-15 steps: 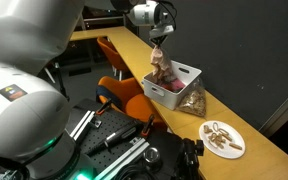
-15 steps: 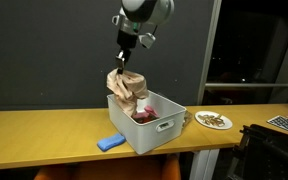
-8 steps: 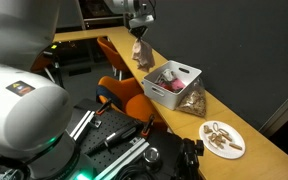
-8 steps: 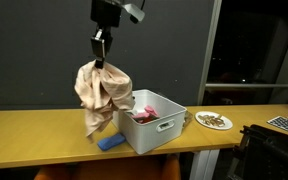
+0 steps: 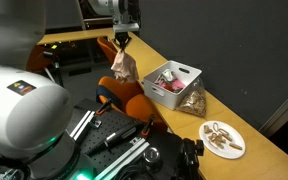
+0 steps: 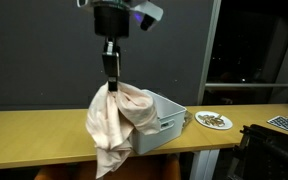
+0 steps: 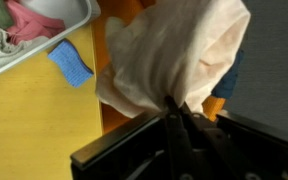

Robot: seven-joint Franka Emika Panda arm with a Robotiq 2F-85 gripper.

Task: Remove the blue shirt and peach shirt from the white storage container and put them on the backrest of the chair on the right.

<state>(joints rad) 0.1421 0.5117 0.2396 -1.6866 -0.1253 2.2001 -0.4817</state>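
Note:
The shirt is still hanging beside the dark cloth on the orange chair (image 5: pixel 124 92) (image 7: pixel 227 82), so my gripper needs to move down and to the right in the wrist view next, over it.
My gripper (image 5: pixel 121 43) is shut on the peach shirt (image 5: pixel 121 66), which hangs down from it in a loose bundle. It hangs off the table's edge, above the orange chair (image 5: pixel 124 92), apart from the white storage container (image 5: pixel 174 84). The other exterior view shows the gripper (image 6: pixel 110 78) holding the shirt (image 6: pixel 119 122) in front of the container (image 6: pixel 170 116). In the wrist view the shirt (image 7: pixel 174 50) fills the middle above the gripper (image 7: pixel 176 106). The container (image 7: pixel 46 44) at the upper left holds pink cloth (image 7: pixel 29 20). No blue shirt shows clearly.
A blue sponge (image 7: pixel 72 63) lies on the yellow table (image 7: pixel 24 130) beside the container. A white plate of small tan pieces (image 5: pixel 222 138) sits further along the table and also shows in an exterior view (image 6: pixel 214 121). A second orange chair (image 5: pixel 108 47) stands behind.
The gripper has carried the peach shirt away from the container, sideways past the table's edge, and over the orange chair.

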